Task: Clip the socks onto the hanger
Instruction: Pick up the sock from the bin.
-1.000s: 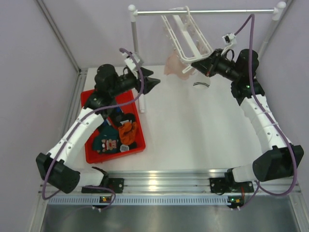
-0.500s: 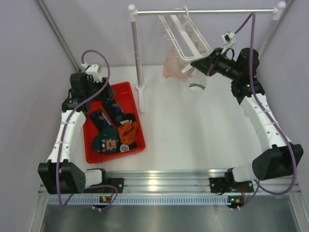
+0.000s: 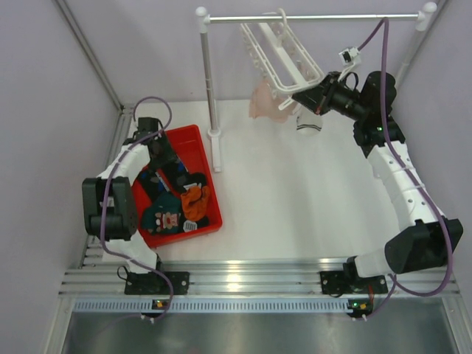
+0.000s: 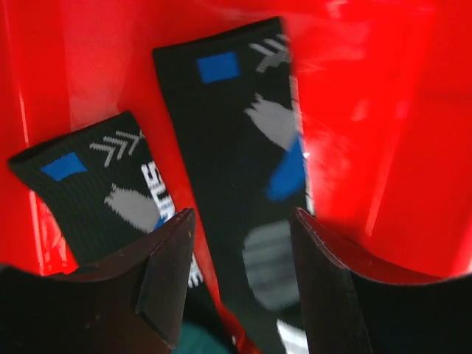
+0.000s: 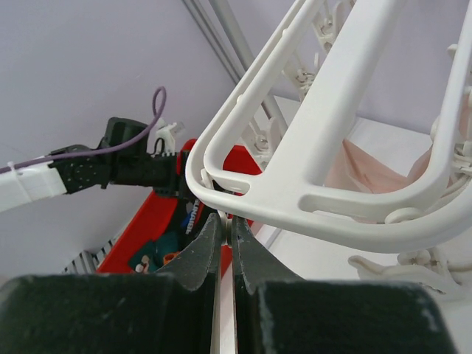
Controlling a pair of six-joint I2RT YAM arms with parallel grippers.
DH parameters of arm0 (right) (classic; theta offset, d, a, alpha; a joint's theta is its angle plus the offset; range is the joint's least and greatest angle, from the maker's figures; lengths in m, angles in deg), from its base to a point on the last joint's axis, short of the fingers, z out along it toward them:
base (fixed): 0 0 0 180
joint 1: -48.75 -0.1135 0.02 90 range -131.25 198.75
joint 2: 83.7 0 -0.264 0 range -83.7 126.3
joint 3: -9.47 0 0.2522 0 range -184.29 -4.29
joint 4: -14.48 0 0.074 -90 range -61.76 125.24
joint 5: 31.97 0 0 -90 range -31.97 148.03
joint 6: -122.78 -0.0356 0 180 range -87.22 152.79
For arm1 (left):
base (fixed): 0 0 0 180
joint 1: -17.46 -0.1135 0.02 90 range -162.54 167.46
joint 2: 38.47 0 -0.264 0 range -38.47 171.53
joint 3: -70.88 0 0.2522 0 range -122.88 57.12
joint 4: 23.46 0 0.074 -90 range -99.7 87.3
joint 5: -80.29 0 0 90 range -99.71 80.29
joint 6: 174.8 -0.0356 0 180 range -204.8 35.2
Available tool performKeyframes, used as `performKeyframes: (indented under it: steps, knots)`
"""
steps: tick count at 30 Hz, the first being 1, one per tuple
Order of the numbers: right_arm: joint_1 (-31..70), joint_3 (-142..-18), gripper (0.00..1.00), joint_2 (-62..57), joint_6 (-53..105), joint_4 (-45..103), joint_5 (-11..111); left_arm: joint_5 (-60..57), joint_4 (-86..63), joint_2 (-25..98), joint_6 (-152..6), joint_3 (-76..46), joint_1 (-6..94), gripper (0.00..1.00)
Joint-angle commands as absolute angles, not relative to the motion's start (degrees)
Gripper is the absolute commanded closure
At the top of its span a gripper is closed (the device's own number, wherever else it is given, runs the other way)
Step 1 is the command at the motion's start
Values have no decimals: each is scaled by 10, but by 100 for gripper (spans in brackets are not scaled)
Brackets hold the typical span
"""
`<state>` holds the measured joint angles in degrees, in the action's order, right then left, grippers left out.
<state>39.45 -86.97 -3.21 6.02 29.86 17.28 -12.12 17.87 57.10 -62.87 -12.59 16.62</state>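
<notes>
Next, my left gripper lowers and eases outward onto the cloth just short [image 3: 168, 154] [image 4: 230, 102] of the black sock's cuff, which lies flat beyond my open fingers.
The white grid hanger [image 3: 284, 55] hangs tilted from the rail by its hook. My right gripper [image 3: 302, 96] is shut on a thin clip tab [image 5: 227, 214] under a corner of the hanger frame [image 5: 317, 184]. A pink sock [image 3: 264, 103] and a white sock with two thin dark stripes [image 3: 308, 124] dangle from its clips. My left gripper [image 4: 242, 221] is open, pointing down into the red bin just above a black sock with blue and grey patches [image 4: 251, 162]. A second black sock [image 4: 103, 192] lies beside it. Teal [image 3: 166, 217] and orange [image 3: 195, 199] socks lie nearer.
The red bin [image 3: 212, 217] sits at the table's left. A metal rail [image 3: 317, 17] spans the back on white posts. Its left post [image 3: 210, 88] stands just right of the bin. Purple walls close in on both sides.
My left arm has swung back from beside the post to the far left and dropped its gripper into the bin over the black socks. The right arm has kept its grip at the hanger.
</notes>
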Motion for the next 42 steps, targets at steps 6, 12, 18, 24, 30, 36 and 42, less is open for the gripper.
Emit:
performKeyframes:
  steps: [6,12,18,24,30,36,42]
  knots:
    - [401,-919,100,-21,76,297,190,-217,150,690,-569,-191,172,40]
    - [402,-922,100,-19,78,302,190,-225,117,745,-582,-227,196,39]
    - [403,-923,100,-19,80,303,190,-234,130,783,-596,-250,206,43]
    - [406,-923,100,-20,83,303,188,-210,125,737,-629,-230,206,86]
    - [408,-919,100,-22,85,303,185,-165,71,602,-706,-205,207,100]
    - [408,-914,100,-21,76,289,183,-116,18,484,-776,-154,212,100]
    - [408,-912,100,-21,71,287,178,-30,-39,392,-862,-100,212,100]
